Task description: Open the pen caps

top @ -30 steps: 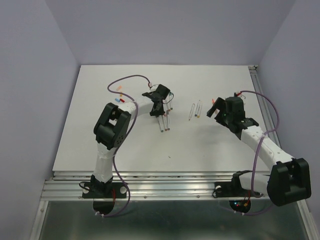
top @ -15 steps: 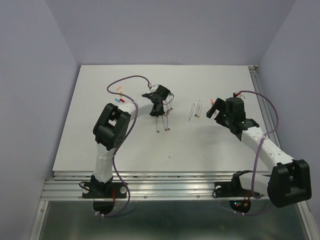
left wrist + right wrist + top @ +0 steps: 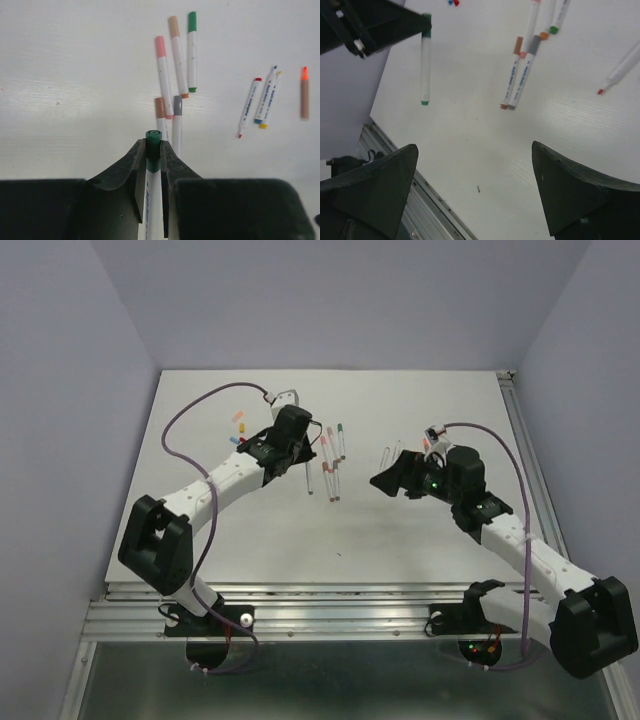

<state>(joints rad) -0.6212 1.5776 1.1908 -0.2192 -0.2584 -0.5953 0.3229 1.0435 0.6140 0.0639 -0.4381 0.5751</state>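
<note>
The loose caps are below my left gripper, to its left in the top view. Once my right gripper has pulled the marker out of the green cap, my left gripper should swing outward to them, move down and release the green cap (image 3: 153, 142).
My left gripper (image 3: 154, 143) is shut on the dark green cap (image 3: 153, 142) of a white pen (image 3: 152, 200). In the top view this gripper (image 3: 290, 438) holds the pen (image 3: 308, 478) hanging above the table. The pen also shows in the right wrist view (image 3: 425, 65). My right gripper (image 3: 475, 146) is wide open and empty, and in the top view (image 3: 388, 480) it faces the held pen from the right. Several capped pens (image 3: 162, 70) lie on the table beyond the left gripper. A brown and a grey capped pen (image 3: 519, 75) lie side by side.
Several uncapped pens (image 3: 262, 100) lie right of the capped group and show in the top view (image 3: 392, 455). Loose caps (image 3: 239, 427) lie at the back left. The table's metal rail (image 3: 425, 210) runs along the near edge.
My left arm has risen, its elbow swinging out to the left, and its gripper has lifted a green-capped pen off the table. My right gripper has swung left toward the middle and now points at that pen.
</note>
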